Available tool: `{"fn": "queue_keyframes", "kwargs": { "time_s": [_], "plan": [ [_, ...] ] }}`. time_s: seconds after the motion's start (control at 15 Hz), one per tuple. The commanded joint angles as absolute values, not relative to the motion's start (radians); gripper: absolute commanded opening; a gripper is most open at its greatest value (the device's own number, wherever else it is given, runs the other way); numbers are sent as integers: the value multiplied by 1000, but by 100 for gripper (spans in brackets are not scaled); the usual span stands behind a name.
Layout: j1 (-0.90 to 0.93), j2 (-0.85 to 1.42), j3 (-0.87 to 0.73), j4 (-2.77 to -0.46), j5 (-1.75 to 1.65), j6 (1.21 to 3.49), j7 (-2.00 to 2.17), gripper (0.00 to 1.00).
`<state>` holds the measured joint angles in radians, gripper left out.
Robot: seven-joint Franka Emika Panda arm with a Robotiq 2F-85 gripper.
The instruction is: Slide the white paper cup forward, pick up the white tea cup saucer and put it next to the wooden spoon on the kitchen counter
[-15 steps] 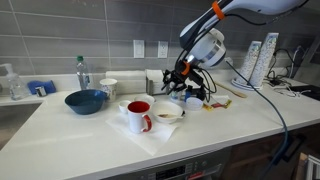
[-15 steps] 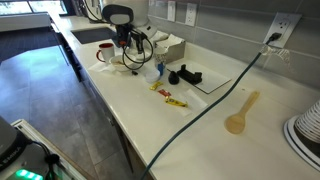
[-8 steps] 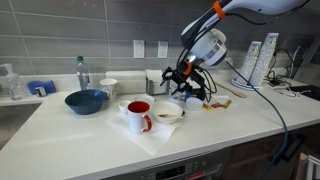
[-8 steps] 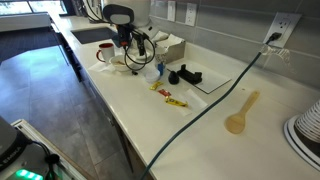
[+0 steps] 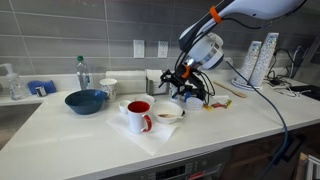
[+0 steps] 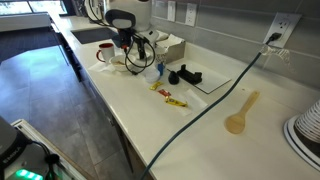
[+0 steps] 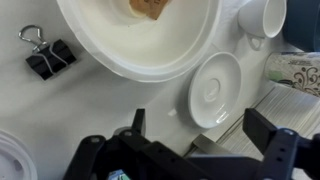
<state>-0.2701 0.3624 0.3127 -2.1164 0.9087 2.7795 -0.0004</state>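
Next, my gripper moves down onto the near rim of the white tea cup saucer (image 7: pixel 213 90) to close there, since that rim faces the gap between my fingers.
The white tea cup saucer (image 7: pixel 213 90) lies flat on the kitchen counter (image 5: pixel 60 130), just ahead of my gripper (image 7: pixel 200 128). The jaws are open, with one finger on each side and nothing between them. A small white teacup (image 7: pixel 262 15) stands beyond the saucer at the upper right of the wrist view. In both exterior views the gripper (image 5: pixel 185 85) (image 6: pixel 140 58) hovers low over the cluster of dishes. The wooden spoon (image 6: pixel 240 112) lies far along the counter, well away from the gripper.
A deep white bowl (image 7: pixel 140 35) with brownish contents sits beside the saucer, with a black binder clip (image 7: pixel 48 58) to its left. A red mug (image 5: pixel 139 115), blue bowl (image 5: pixel 86 101) and bottle (image 5: pixel 82 72) stand nearby. Black objects (image 6: pixel 185 75), a yellow wrapper (image 6: pixel 168 96) and a cable (image 6: pixel 215 100) lie between the gripper and the spoon.
The jaws have spread wider over the last second. The arm has hardly shifted above the dishes.
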Motion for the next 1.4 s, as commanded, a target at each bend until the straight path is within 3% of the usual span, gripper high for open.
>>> {"fn": "queue_keyframes", "kwargs": {
  "time_s": [0.0,1.33],
  "plan": [
    [-283,476,334,-2024,940,2778,-45,100],
    [-346,686,455,-1844,990,2827,-181,100]
  ]
}}
